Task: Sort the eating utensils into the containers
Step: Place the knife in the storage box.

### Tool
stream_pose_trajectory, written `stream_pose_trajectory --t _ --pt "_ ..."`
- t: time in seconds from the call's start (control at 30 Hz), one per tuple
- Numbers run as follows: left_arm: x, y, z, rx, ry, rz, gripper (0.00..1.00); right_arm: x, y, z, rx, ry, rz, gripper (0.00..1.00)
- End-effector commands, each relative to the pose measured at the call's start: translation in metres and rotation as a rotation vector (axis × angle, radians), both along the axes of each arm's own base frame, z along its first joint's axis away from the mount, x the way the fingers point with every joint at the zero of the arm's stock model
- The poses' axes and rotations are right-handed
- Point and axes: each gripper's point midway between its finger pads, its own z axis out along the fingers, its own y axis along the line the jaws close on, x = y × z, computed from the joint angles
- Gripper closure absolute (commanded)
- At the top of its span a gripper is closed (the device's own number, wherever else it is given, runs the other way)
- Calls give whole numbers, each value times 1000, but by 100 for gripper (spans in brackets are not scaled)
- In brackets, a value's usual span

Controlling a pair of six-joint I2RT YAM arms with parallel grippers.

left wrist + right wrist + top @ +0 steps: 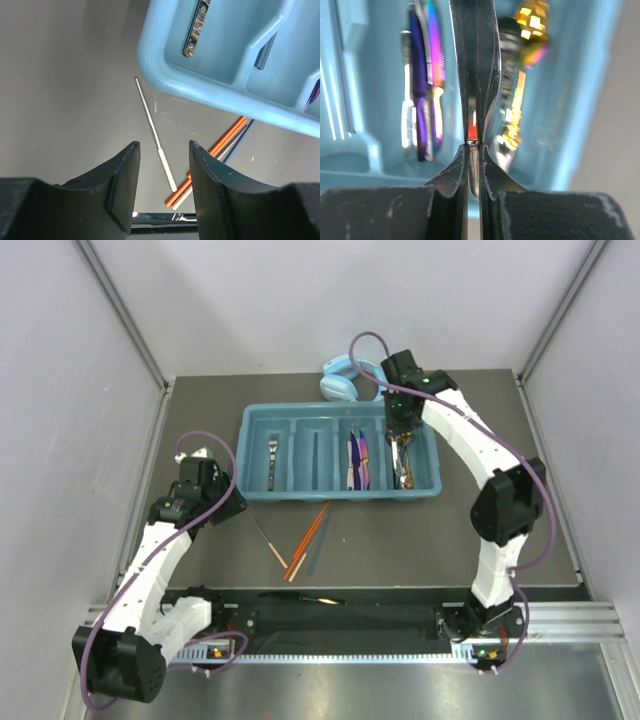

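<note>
I should next move the shiny knife in my right gripper to the left in the top view and down over the purple knives and let go of it. Knives lie there.
The teal tray (340,495) lies across the middle of the table. Its left compartment holds a silver fork (271,462) (196,27). Purple knives (358,460) (422,100) and gold spoons (406,468) (530,30) fill the two right compartments. My right gripper (402,435) (472,147) hangs over the rightmost compartment, shut on a silver knife, its broad blade facing the camera. Orange chopsticks (306,540) (210,160) and a thin silver stick with a cream handle (268,538) (155,135) lie on the table in front of the tray. My left gripper (222,502) (164,150) hovers open above them, holding nothing.
Light blue headphones (345,380) rest behind the tray's far edge. A dark slim utensil (240,142) lies beside the orange chopsticks. Another shiny utensil (300,597) (165,217) sits on the black rail at the near edge. Grey walls close in both sides.
</note>
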Motion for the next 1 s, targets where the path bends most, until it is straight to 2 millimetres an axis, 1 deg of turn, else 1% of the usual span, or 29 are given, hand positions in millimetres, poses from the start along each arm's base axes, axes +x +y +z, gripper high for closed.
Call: stream_pose_trajectory --t 0.0,0.03,0.07,0.1,0.17,0.2,0.27,0.3,0.4,0.47,0.5,0.53,0.67,0.83,0.87,0.97 --pt "10 3 9 15 -52 7 51 19 38 1 62 -18 37 100" --pt "10 3 10 14 -54 8 51 23 43 2 72 -25 43 100" --pt "10 3 10 14 -54 8 51 24 47 -1 75 -17 48 100" --pt "10 3 10 14 -54 8 51 27 51 -9 74 -3 49 100" --pt "9 3 9 13 -54 9 51 32 60 -11 96 -5 64 100" --pt "10 3 9 13 -52 9 51 35 64 -20 96 14 68 100" --pt "9 3 9 12 -50 10 51 36 69 -30 110 34 74 100" --pt "10 4 9 13 -52 11 51 36 72 -40 112 53 79 100" --pt "9 3 8 11 -50 11 51 36 78 -53 127 80 84 100" --pt "9 3 8 10 -50 13 51 36 84 -56 141 84 92 100" --pt "9 3 8 9 -48 12 51 37 85 -58 145 87 93 100" --pt "10 8 7 32 -51 32 51 37 86 -60 151 92 94 100" --pt "10 8 7 31 -53 35 51 37 93 -69 170 109 103 100" --pt "10 9 7 34 -50 37 51 37 103 -89 188 156 120 100" --pt "10 9 8 34 -53 38 51 37 102 -95 181 166 119 100" --pt "10 10 7 36 -52 39 51 35 102 -102 177 179 122 100"
